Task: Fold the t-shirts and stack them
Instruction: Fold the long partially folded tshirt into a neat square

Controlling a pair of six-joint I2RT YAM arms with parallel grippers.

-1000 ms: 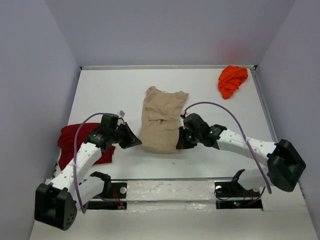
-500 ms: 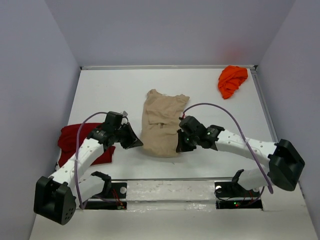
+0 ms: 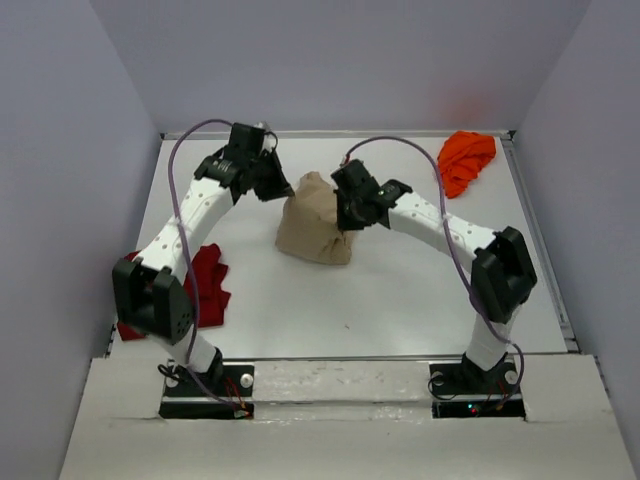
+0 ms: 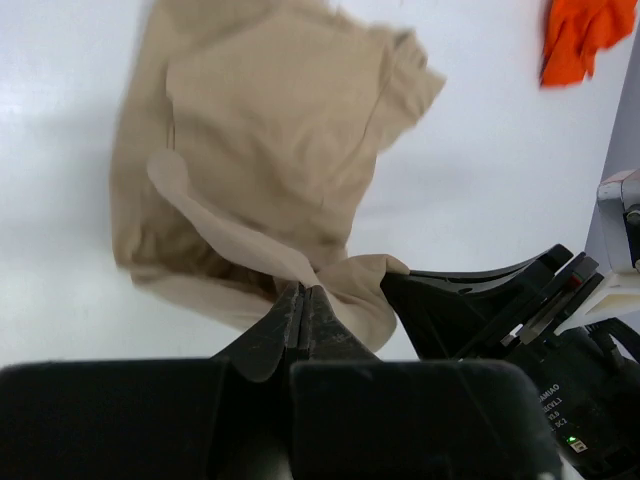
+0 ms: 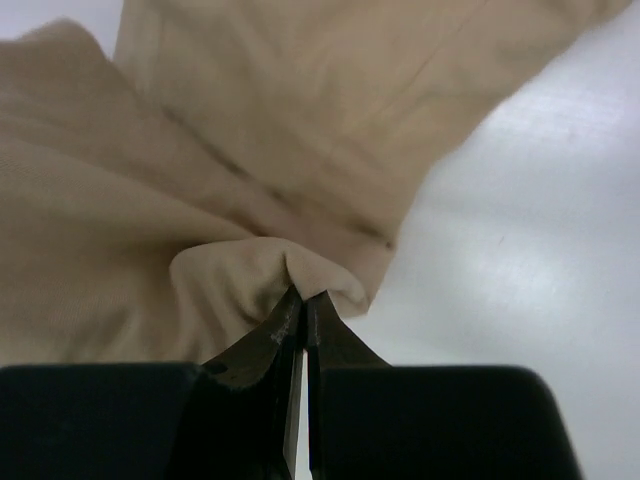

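The tan t-shirt's far end (image 3: 313,181) lies flat, outward of and below my right gripper, so my right gripper should next carry the raised fold outward, lower it there and release.
The tan t-shirt (image 3: 315,225) hangs doubled over at the table's middle, its lower part resting on the surface. My left gripper (image 3: 283,190) is shut on its near edge at the left, pinching tan cloth (image 4: 330,285) between the fingertips. At the right side my right gripper (image 3: 343,218) is shut on a fold of the same tan t-shirt (image 5: 260,270). Both grippers are raised toward the far side. A dark red t-shirt (image 3: 205,285) lies crumpled at the left, partly behind the left arm. An orange t-shirt (image 3: 465,160) sits bunched in the far right corner, and the orange t-shirt (image 4: 585,35) also shows in the left wrist view.
Grey walls close in the white table (image 3: 400,300) on the left, back and right. A raised rim (image 3: 530,220) runs along the right edge. The right gripper's black body (image 4: 500,310) shows close beside the left fingers in the left wrist view.
Both grippers have swung from the near edge of the tan t-shirt toward the far side, lifting its near hem up and over. The shirt now stands bunched instead of lying flat.
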